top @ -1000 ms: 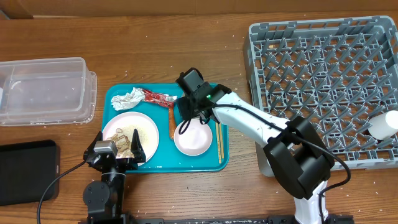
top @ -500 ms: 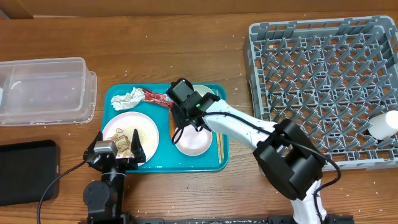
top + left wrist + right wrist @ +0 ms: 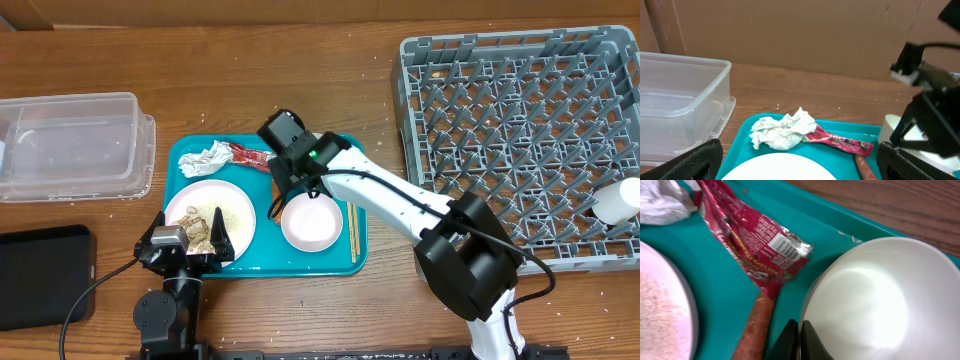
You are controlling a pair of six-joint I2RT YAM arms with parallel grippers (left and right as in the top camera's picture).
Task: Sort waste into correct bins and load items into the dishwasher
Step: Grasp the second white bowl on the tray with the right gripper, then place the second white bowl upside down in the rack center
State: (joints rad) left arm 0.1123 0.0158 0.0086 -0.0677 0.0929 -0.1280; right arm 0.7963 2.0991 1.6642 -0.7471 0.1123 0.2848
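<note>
The grey dish rack's middle [image 3: 518, 143] is empty. My right gripper should next lift the bowl over to it, then tilt the bowl and lower it.
A teal tray [image 3: 340, 262] holds a white plate [image 3: 235, 208] with food scraps, a white bowl [image 3: 312, 222], a crumpled napkin [image 3: 205, 158], a red wrapper [image 3: 250, 156], a sausage [image 3: 275, 200] and chopsticks [image 3: 351, 228]. My right gripper [image 3: 281, 203] is at the bowl's left rim. In the right wrist view its fingers [image 3: 799, 330] are pinched shut on the bowl [image 3: 865, 295] rim, beside the sausage [image 3: 757, 325] and wrapper [image 3: 755, 245]. My left gripper [image 3: 190, 238] is open over the plate's near edge. Its fingers [image 3: 800, 165] are on either side of the food scraps.
A grey dish rack [image 3: 520, 140] stands at the right with a white cup [image 3: 620, 200] at its right edge. A clear plastic bin [image 3: 70, 145] sits at the left and a black bin [image 3: 45, 275] at the front left.
My right arm has risen a little, and its gripper still sits at the bowl's left rim. The left arm has not moved.
</note>
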